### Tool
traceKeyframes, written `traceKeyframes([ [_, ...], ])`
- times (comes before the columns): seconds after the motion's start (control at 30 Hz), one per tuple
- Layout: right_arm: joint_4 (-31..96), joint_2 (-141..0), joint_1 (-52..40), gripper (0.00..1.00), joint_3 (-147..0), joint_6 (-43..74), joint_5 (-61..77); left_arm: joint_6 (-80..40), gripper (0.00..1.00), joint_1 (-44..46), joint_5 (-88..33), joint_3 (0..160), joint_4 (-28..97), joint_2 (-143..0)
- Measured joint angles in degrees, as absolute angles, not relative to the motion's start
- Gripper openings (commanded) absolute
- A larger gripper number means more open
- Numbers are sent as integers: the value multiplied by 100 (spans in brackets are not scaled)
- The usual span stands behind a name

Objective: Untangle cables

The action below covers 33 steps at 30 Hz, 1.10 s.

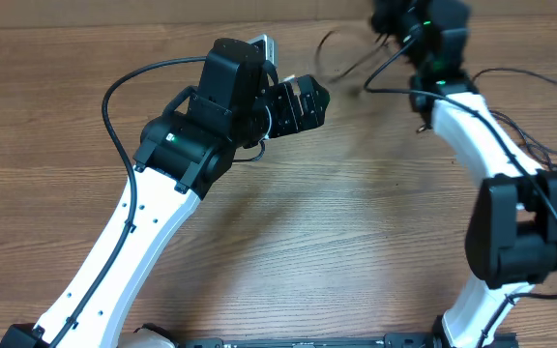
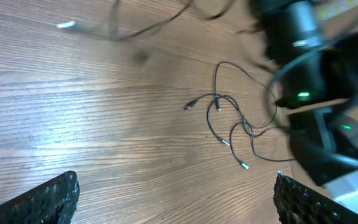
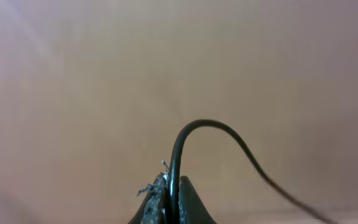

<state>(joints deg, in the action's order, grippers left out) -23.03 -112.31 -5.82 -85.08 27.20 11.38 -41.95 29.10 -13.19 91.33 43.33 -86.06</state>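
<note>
My right gripper should go to the right in the overhead view, over the table's far corner, and release the cable there, since other cables lie nearby.
A loose tangle of thin black cables (image 2: 230, 117) with small silver-tipped plugs lies on the wooden table, ahead of my left gripper (image 2: 176, 202). That gripper is open, its two dark fingers (image 2: 50, 199) far apart with only bare wood between them. In the overhead view the left gripper (image 1: 307, 101) hovers over the table's upper middle. My right gripper (image 3: 173, 202) is shut on one black cable (image 3: 194, 127), which arcs up out of the jaws and trails off to the right. From overhead the right gripper (image 1: 396, 17) sits at the far top edge, and a thin cable (image 1: 323, 41) loops to its left.
The right arm (image 1: 472, 126) runs along the table's right side, and its dark links (image 2: 303, 74) stand over the left part of the tangle. More thin cables (image 1: 540, 145) lie beside that arm. A blurred cable with a pale plug (image 2: 67, 25) hangs at the top middle.
</note>
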Motion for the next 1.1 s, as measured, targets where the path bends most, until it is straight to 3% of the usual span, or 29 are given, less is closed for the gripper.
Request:
traceKeyframes([
  [0.7,-2296,-11231,1601,4,-8523,2928,-32,-4195,100,2910,-1319,9133,4333,-8606],
  [1.1,-3218,-12370,2493,4,-8523,2851,-327,-4195,100,2910,-1319,9133,4333,-8606],
])
